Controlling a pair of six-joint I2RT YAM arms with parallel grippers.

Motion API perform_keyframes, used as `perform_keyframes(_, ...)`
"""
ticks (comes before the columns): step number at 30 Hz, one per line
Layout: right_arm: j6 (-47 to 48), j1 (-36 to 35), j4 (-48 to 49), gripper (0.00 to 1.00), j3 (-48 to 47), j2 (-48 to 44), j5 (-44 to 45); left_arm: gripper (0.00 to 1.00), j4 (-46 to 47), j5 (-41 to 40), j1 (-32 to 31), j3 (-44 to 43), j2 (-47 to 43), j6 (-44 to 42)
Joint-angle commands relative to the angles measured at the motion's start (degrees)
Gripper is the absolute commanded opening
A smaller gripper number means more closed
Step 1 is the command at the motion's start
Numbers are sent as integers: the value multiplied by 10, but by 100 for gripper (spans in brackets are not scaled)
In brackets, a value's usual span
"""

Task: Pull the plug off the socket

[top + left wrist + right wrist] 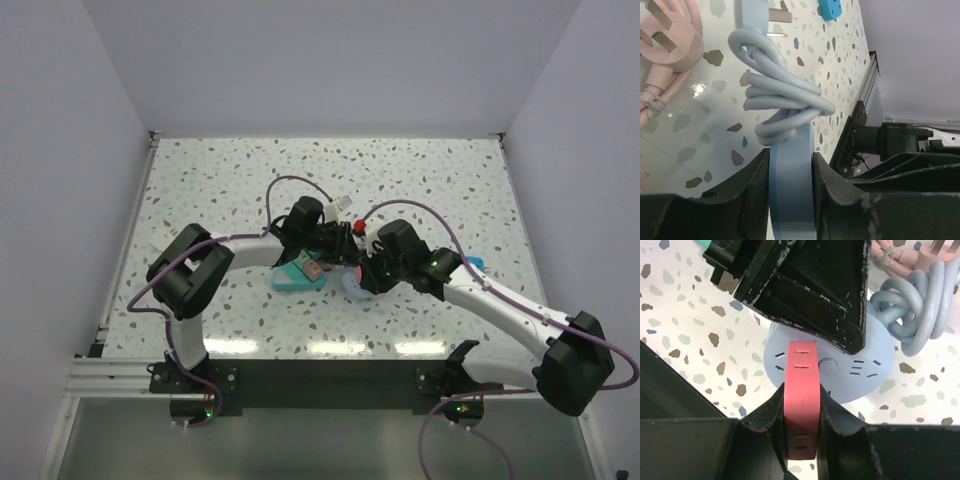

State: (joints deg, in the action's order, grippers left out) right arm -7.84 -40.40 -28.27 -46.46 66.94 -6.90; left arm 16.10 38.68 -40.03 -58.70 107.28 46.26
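I will next pull the red plug off the socket (860, 375) with my right gripper and lower it to the right in the top view, onto the bare tabletop beside the blue plug.
A round pale-blue socket (860, 375) is held up off the speckled table, its grey-blue cable (920, 305) coiled beside it. My left gripper (790, 170) is shut on the socket's rim (792, 150), and its black fingers (810, 295) cover the socket's far half in the right wrist view. My right gripper (801, 400) is shut on the red plug (801, 365), which stands edge-on against the socket's face, left of its centre. Whether its pins sit in the slots is hidden. From above, both grippers (345, 255) meet at mid-table.
A pink plug with bare prongs and its pink cord (665, 35) lie just beyond the coiled cable (780, 95). A teal block (298, 275) sits left of the grippers. A small blue piece (476, 264) lies to the right, by the right arm.
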Motion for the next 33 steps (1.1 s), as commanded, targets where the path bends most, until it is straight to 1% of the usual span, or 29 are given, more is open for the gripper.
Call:
perform_keyframes(1, 13, 1, 68, 0, -20, -22, 47, 8, -22, 74, -22, -21, 6, -34)
perform_keyframes(2, 13, 1, 70, 0, -20, -22, 52, 3, -22, 82, -23, -22, 8, -35)
perform_keyframes(3, 15, 1, 71, 0, -21, -23, 55, 0, -22, 85, -24, -24, 10, -37)
perform_keyframes(6, 14, 1, 58, 0, -35, -27, 50, 0, -38, 76, -24, -25, 12, -57)
perform_keyframes(9, 9, 2, 14, 0, -69, -49, 50, 0, -69, 50, -22, -32, 18, -83)
perform_keyframes(11, -2, 2, -32, 0, -90, -82, 71, 0, -70, 39, -16, -29, 21, -87)
perform_keyframes(13, -10, 2, -51, 0, -92, -110, 104, 0, -66, 35, -10, -25, 21, -88)
perform_keyframes(15, -37, 3, -66, 0, -83, -135, 187, 0, -52, 39, -7, -25, 20, -85)
perform_keyframes(16, -48, 7, -78, 0, -80, -128, 224, 0, -43, 43, -6, -25, 18, -75)
perform_keyframes(17, -58, 12, -112, 0, -79, -117, 309, 0, -35, 47, -5, -26, 12, -70)
perform_keyframes(18, -88, 18, -134, 0, -80, -76, 351, 0, -19, 49, -5, -27, 9, -59)
perform_keyframes(19, -108, 39, -158, 0, -91, -50, 388, 0, -11, 51, -5, -34, 6, -54)
perform_keyframes(20, -125, 58, -199, 0, -97, -26, 409, 0, -4, 54, -5, -39, -3, -48)
perform_keyframes(21, -158, 79, -211, 0, -101, 0, 424, 0, 10, 55, -5, -41, -8, -36)
perform_keyframes(22, -170, 124, -216, 0, -106, 37, 421, 0, 19, 58, -5, -47, -12, -30)
perform_keyframes(25, -202, 175, -178, 0, -104, 88, 430, 0, 22, 56, 0, -61, -50, -23)
perform_keyframes(27, -218, 189, -174, 0, -114, 114, 454, 0, 6, 39, 10, -64, -77, -30)
perform_keyframes(30, -221, 220, -182, 0, -139, 176, 473, 0, -45, 7, 58, -64, -136, -63)
perform_keyframes(31, -220, 237, -179, 0, -141, 188, 468, 0, -57, 2, 95, -58, -150, -70)
perform_keyframes(33, -218, 257, -154, 0, -137, 223, 444, 0, -88, -10, 140, -39, -185, -79)
